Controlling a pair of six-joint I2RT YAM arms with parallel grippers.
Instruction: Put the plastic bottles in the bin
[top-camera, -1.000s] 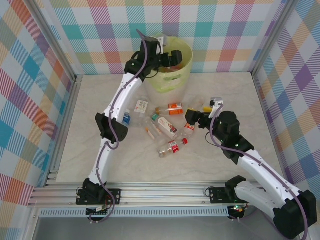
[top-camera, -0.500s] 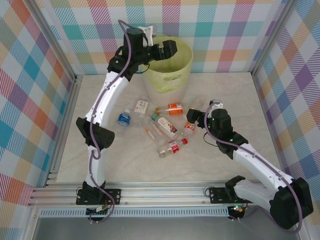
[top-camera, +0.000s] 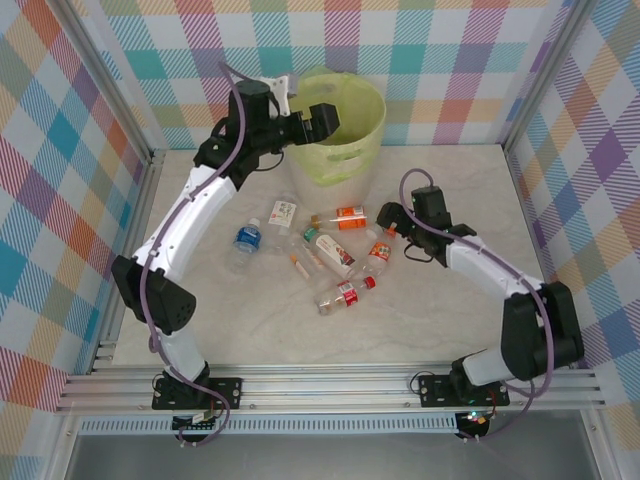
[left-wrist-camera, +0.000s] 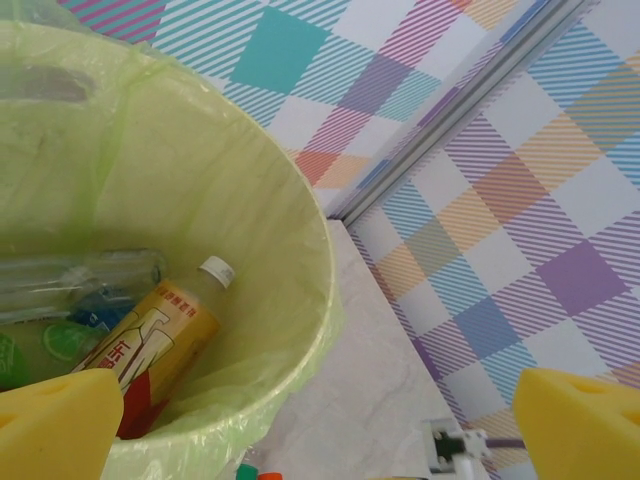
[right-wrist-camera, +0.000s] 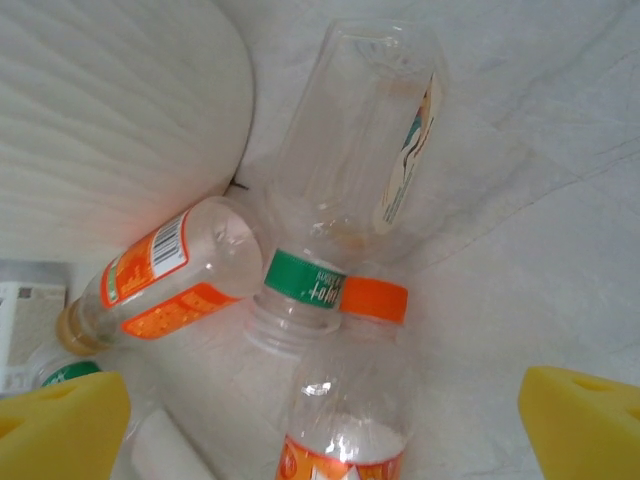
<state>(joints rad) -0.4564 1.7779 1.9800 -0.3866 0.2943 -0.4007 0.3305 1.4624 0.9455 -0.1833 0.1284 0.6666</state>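
The clear square-bottomed bottle's body lies below and outward, so my right gripper reaches outward and down over it next, away from the neighbouring bottle's orange cap.
The bin, a cream bucket lined with a yellow-green bag, stands at the back of the table. My left gripper hangs open at its left rim, with nothing between the yellow pads. Inside the bin lie a yellow-labelled bottle and a clear one. Several plastic bottles lie loose in front of the bin. My right gripper is open just above them. Below its empty pads lie an orange-capped bottle, a green-banded clear bottle and an orange-labelled one.
A blue-labelled bottle and a white-labelled one lie left of the cluster, a red-labelled one nearest the arms. Checked walls and metal posts close in the table on three sides. The bin's pale wall rises just behind the bottles under my right gripper.
My left gripper has drawn back leftward from over the bin's middle to its rim. The right arm has swung its gripper toward the bottles in front of the bin.
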